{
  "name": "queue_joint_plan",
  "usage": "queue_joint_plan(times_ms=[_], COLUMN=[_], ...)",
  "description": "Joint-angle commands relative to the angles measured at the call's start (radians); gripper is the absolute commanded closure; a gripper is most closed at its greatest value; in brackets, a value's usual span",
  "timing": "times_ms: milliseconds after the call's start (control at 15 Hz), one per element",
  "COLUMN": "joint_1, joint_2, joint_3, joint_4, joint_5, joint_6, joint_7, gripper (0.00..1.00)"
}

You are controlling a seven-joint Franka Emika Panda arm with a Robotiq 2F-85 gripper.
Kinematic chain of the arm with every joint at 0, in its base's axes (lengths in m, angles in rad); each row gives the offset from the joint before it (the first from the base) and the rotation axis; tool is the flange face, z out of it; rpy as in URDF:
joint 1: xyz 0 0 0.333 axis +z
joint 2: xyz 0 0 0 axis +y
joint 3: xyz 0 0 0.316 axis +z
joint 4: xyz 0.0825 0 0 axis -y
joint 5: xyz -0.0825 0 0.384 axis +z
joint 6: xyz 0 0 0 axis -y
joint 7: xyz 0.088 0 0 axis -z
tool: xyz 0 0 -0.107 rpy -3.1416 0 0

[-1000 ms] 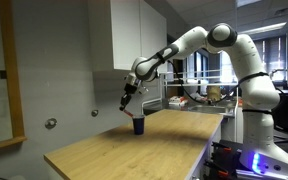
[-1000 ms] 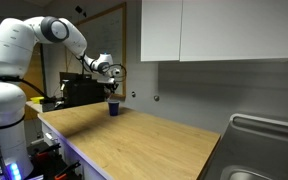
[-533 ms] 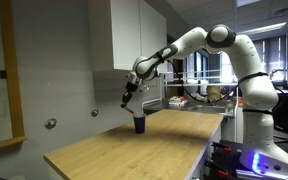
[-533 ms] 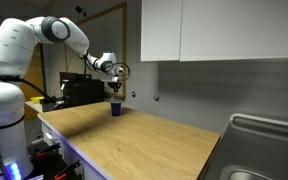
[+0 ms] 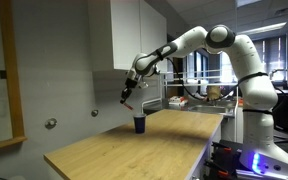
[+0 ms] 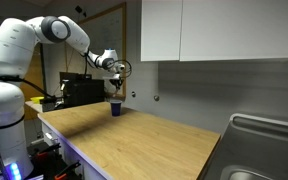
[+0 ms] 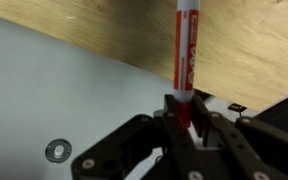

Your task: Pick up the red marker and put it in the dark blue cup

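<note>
My gripper shifts over the dark blue cup's opening next, as it lies below and slightly aside, then lowers the red marker inside and releases it.
My gripper is shut on the red marker, which sticks out from between the fingers over the wooden table. In both exterior views the gripper hangs in the air, above and slightly to one side of the dark blue cup. The cup stands upright on the far end of the table near the wall. It is out of the wrist view.
The light wooden table runs along a white wall under white cabinets. A metal sink lies at one end. A round wall fitting shows in the wrist view. Cluttered benches stand behind the arm.
The gripper has risen a little with the red marker still held. The cup has moved slightly.
</note>
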Motion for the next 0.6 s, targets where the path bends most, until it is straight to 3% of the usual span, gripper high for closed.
queue_joint_plan(times_ms=[0,533], joint_1=[-0.029,-0.065], joint_2=[0.022,0.057], joint_3=[-0.008,-0.007], joint_4=[0.028,0.017], joint_5=[0.030,0.043], joint_6=[-0.019,-0.006], joint_7=[-0.049,-0.067], gripper=[0.91,0.91])
